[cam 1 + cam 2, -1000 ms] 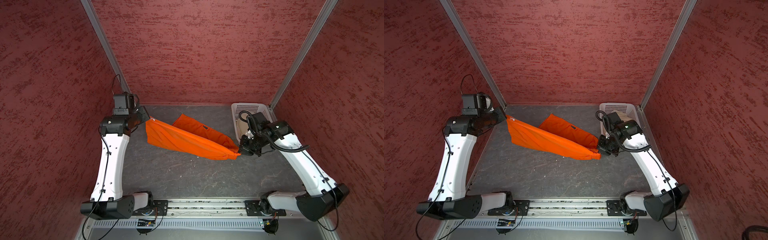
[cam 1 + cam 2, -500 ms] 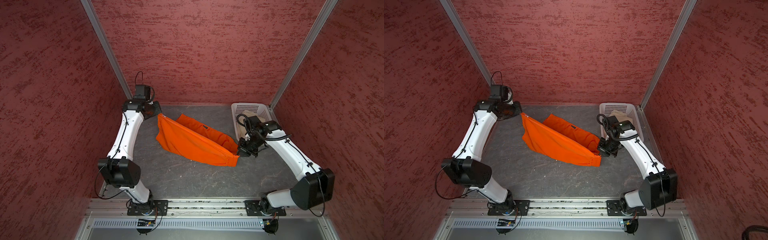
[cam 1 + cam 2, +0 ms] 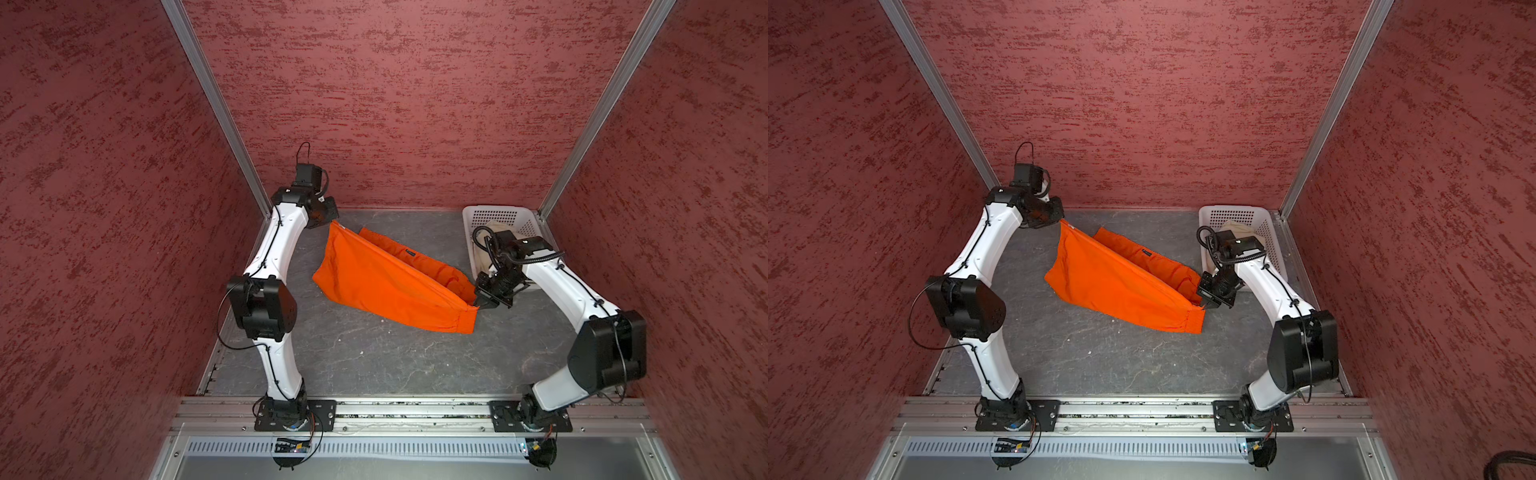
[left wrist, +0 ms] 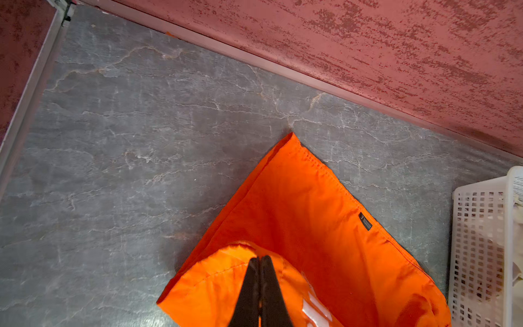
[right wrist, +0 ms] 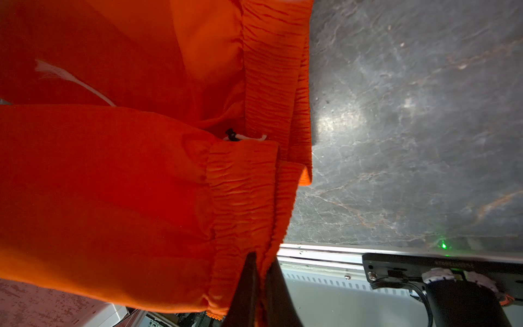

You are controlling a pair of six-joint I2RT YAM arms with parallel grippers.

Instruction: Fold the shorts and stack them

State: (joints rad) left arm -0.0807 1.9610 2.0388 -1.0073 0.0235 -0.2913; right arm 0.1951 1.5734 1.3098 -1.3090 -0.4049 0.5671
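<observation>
The raised hem in the left gripper should next go down and outward toward the far leg's corner [image 3: 364,232] [image 4: 292,142], which lies flat below and outward. The robot should then release it, leg over leg.
The orange shorts [image 3: 386,282] [image 3: 1121,286] hang stretched between my two grippers above the grey table, with the far leg lying on the surface. My left gripper [image 3: 332,222] [image 3: 1061,221] [image 4: 259,259] is shut on a hem corner at the back left. My right gripper [image 3: 478,306] [image 3: 1203,306] [image 5: 261,259] is shut on the gathered waistband at the right. A white drawstring [image 5: 246,138] shows in the right wrist view. The beige shorts [image 3: 500,226] [image 3: 1239,229] lie in the white basket, partly hidden by my right arm.
The white perforated basket [image 3: 494,214] [image 3: 1229,215] [image 4: 481,240] stands in the back right corner, just behind my right wrist. Red walls close in the back and both sides. A metal rail [image 3: 395,409] runs along the front edge.
The left arm has swung from the far left to the back left corner, carrying its hem corner rightward. The shorts now hang less stretched and deeper. The right gripper has moved lower.
</observation>
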